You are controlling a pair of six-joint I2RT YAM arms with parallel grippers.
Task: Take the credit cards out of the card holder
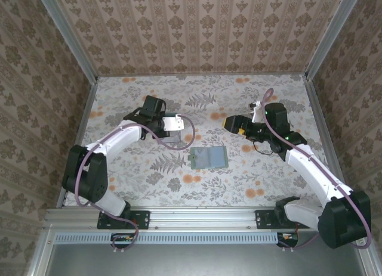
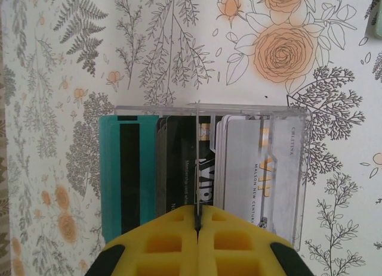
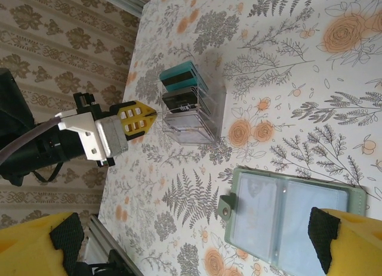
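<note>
My left gripper will next go down to the dark cards in the clear box, and it will let go of the credit card there.
The card holder (image 1: 209, 157) lies open and flat on the table, grey-green with clear pockets (image 3: 286, 219) and a snap tab. A clear box (image 2: 286, 168) stands to its left and holds several credit cards: a teal one (image 2: 113, 168), a dark one (image 2: 176, 163) and pale ones (image 2: 250, 168). My left gripper (image 2: 197, 219) is shut on a thin credit card (image 2: 196, 157) seen edge-on, right over the box (image 3: 191, 112). My right gripper (image 1: 230, 122) hangs open above and right of the holder, nothing between its fingers (image 3: 352, 240).
The floral tabletop (image 1: 149, 174) is walled by patterned panels (image 1: 36, 79) on three sides, with metal rails at the edges. The left arm (image 1: 113, 142) reaches in from the left, the right arm (image 1: 310, 163) from the right.
</note>
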